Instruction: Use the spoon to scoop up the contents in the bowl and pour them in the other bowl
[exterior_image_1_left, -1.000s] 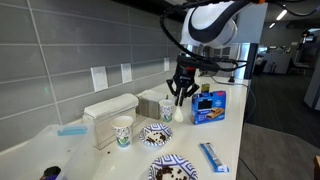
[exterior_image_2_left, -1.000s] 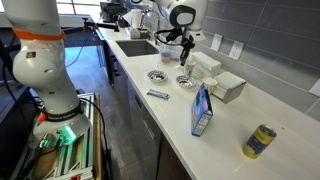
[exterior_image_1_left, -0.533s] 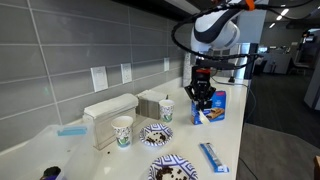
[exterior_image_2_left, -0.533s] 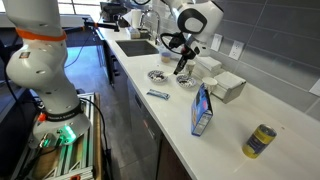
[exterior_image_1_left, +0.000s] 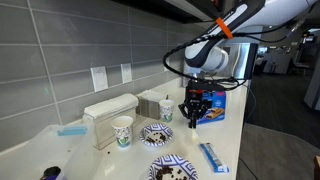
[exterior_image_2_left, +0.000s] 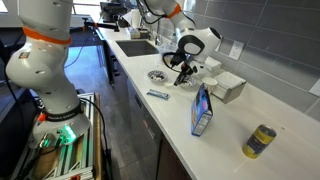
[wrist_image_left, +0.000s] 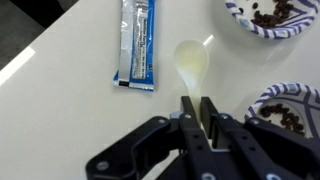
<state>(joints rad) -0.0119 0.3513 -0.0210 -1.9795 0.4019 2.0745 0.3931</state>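
My gripper will next lower the empty spoon slightly to the white counter between the packet and the bowls, then open off the spoon's handle.
My gripper (wrist_image_left: 196, 100) is shut on the handle of the small pale cream spoon (wrist_image_left: 190, 62). The spoon's empty bowl points away from me, just over the white counter. A blue-and-white patterned bowl (wrist_image_left: 243, 18) with dark brown contents (wrist_image_left: 272, 12) lies ahead to the right. The other patterned bowl (wrist_image_left: 300, 92) at the right edge also holds dark bits (wrist_image_left: 290, 120). In both exterior views the gripper (exterior_image_1_left: 193, 117) (exterior_image_2_left: 182, 74) hangs low beside the two bowls (exterior_image_1_left: 157, 134) (exterior_image_1_left: 172, 170) (exterior_image_2_left: 157, 75) (exterior_image_2_left: 186, 83).
A flat blue-and-white packet (wrist_image_left: 137, 45) (exterior_image_1_left: 213, 157) (exterior_image_2_left: 157, 95) lies on the counter left of the spoon. A blue box (exterior_image_1_left: 210, 105) (exterior_image_2_left: 202, 110), two paper cups (exterior_image_1_left: 122, 131) (exterior_image_1_left: 166, 110), white boxes (exterior_image_1_left: 110, 110) and a can (exterior_image_2_left: 261, 140) stand around. The counter edge is close.
The gripper has swung from the cups by the wall out toward the counter's front and come down low beside the bowls, with the spoon still in it.
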